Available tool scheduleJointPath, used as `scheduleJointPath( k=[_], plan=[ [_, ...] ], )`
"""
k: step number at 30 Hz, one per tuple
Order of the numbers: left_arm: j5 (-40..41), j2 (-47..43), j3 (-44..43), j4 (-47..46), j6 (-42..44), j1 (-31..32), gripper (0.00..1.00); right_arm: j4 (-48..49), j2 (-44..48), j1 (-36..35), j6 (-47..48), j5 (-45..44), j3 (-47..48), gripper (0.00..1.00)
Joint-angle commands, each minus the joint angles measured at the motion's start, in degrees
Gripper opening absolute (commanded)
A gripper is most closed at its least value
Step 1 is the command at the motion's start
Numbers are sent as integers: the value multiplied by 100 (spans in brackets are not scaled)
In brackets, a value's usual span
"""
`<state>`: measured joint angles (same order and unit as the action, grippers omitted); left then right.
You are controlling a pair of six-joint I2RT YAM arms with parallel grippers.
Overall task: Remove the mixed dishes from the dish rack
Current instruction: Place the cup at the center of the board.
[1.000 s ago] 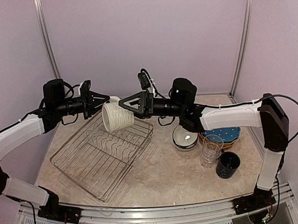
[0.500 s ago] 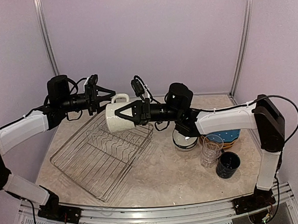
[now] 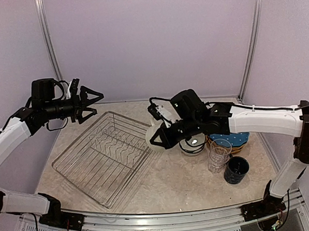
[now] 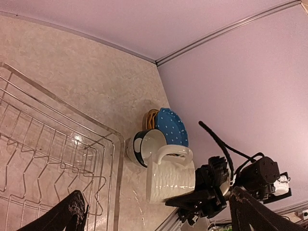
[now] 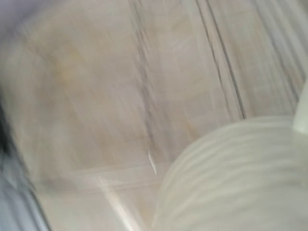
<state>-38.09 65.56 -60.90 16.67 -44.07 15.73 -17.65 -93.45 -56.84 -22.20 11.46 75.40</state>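
I will next bring the sideways mug back and down with my right gripper, turn it upright and release it on the empty table between rack and glass.
The cream mug (image 3: 151, 136) hangs low over the table just right of the dish rack (image 3: 74, 162), with my right gripper (image 3: 157, 139) shut on it. The left wrist view shows the ribbed mug (image 4: 171, 179) lying sideways, handle up, with the right arm's black jaws clamped on its lower edge. My left gripper (image 3: 98, 104) stands wide open in the air above the rack's far left corner, with nothing between its fingers (image 4: 70, 214). The wire rack (image 4: 43, 159) shows no dishes. The right wrist view is blurred, showing mostly the table, with the mug's ribbed side (image 5: 231, 178) at the lower right.
Right of the held mug stand a teal-and-white bowl (image 3: 193, 144), a blue dotted plate (image 3: 231, 138) stacked on yellow ones, a clear glass (image 3: 218, 155) and a navy mug (image 3: 236, 169). The back wall and corner posts stand close behind.
My left gripper opened, let go of the cream mug and drew back to the left. My right gripper shut on the mug and carried it right and down, off the rack's right side.
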Motion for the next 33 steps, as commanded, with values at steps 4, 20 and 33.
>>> scheduleJointPath(
  k=[4,20,33],
  plan=[
    [829,-218,-244,937,755,-10,99,-2563,-287,-785,1074,-2193,95,0],
    [1081,-413,-504,1116,968,231,99,-1903,-762,-735,952,-2252,-709,16],
    [1629,-835,-689,1462,1186,278,99,-1791,859,-419,738,-3094,-421,96]
  ],
)
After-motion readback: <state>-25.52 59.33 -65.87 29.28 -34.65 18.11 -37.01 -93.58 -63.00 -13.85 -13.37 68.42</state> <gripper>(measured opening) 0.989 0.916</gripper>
